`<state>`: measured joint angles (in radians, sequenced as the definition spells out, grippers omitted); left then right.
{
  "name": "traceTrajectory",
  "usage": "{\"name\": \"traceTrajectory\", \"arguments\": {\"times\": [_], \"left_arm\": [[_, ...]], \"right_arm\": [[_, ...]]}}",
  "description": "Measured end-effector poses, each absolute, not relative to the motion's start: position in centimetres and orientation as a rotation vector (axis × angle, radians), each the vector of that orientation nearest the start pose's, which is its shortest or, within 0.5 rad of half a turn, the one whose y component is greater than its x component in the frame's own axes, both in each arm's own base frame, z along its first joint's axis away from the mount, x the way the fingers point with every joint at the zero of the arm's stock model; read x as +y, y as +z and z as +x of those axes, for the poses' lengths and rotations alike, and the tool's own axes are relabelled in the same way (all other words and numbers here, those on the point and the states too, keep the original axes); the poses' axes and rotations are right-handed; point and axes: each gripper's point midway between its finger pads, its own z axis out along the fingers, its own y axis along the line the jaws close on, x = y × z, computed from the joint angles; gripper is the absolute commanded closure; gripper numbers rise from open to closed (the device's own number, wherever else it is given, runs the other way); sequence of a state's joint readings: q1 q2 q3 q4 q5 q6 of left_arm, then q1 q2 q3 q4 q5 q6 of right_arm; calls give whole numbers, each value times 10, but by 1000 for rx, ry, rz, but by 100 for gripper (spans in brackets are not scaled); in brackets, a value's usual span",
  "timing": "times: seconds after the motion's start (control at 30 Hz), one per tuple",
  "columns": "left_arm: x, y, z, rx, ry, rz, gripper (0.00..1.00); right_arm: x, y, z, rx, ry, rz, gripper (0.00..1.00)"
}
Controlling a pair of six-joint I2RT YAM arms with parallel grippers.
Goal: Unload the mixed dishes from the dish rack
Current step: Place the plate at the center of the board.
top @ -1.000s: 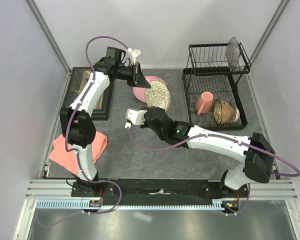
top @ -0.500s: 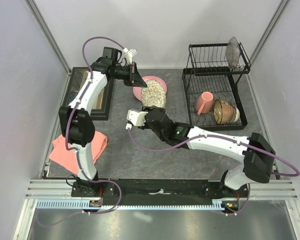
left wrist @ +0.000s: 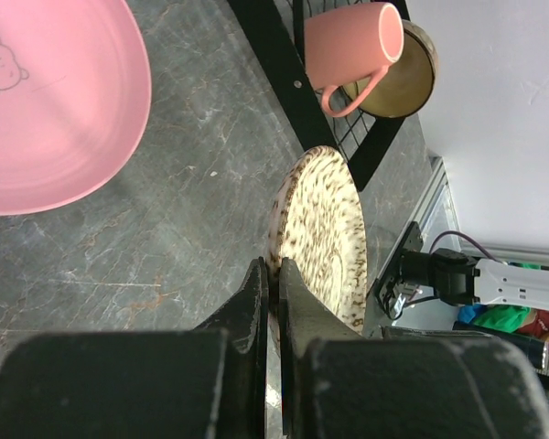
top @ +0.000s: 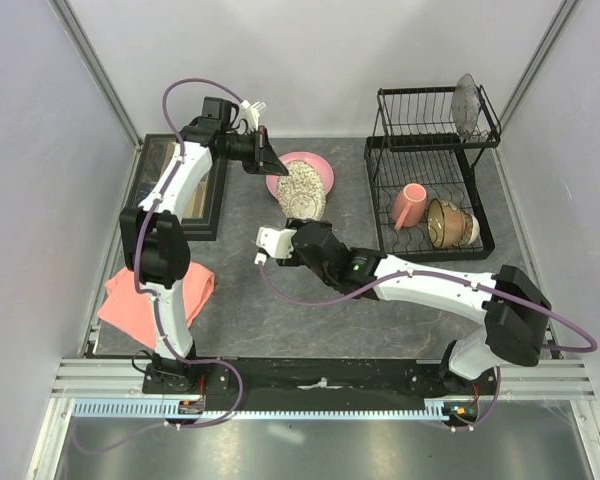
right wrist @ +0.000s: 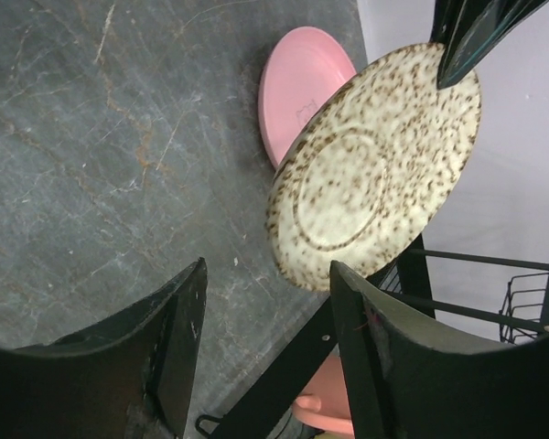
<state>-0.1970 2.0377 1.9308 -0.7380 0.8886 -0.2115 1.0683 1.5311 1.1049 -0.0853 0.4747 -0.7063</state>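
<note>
The large pink plate (left wrist: 50, 101) lies flat and empty below my left gripper, so I should next lower the speckled plate (left wrist: 320, 229), settle it onto that pink plate and then let go.
My left gripper (left wrist: 274, 274) is shut on the rim of the speckled beige plate (left wrist: 320, 229), which hangs tilted on edge above the table (top: 305, 190). Beside it, the large pink plate (top: 322, 168) lies flat on the table (right wrist: 302, 82). My right gripper (right wrist: 267, 267) stands open just below the speckled plate (right wrist: 375, 165), apart from it. The black wire dish rack (top: 430, 150) stands at the back right. On its lower tier are a salmon-pink mug (top: 410, 205) and an amber bowl (top: 448, 222). A grey plate (top: 467, 105) stands upright in the upper tier.
A dark rectangular tray (top: 180, 185) sits at the left edge and a folded salmon-pink cloth (top: 150, 290) lies in front of it. The rack's black base bar (right wrist: 284, 375) runs just beyond my right fingers. Walls close in the left, back and right.
My right gripper has opened off the speckled plate and drawn back a little. My left gripper, still shut on the rim, has shifted the plate slightly left.
</note>
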Motion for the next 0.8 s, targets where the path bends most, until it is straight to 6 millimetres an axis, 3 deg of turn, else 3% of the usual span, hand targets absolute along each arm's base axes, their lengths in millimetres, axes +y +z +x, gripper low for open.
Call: {"name": "traceTrajectory", "arguments": {"times": [0.4, 0.8], "left_arm": [[-215, 202, 473, 2319, -1246, 331, 99], [-217, 178, 501, 2317, -1267, 278, 98]], "right_arm": [[327, 176, 290, 1515, -221, -1432, 29], [319, 181, 293, 1527, -210, -1408, 26]]}}
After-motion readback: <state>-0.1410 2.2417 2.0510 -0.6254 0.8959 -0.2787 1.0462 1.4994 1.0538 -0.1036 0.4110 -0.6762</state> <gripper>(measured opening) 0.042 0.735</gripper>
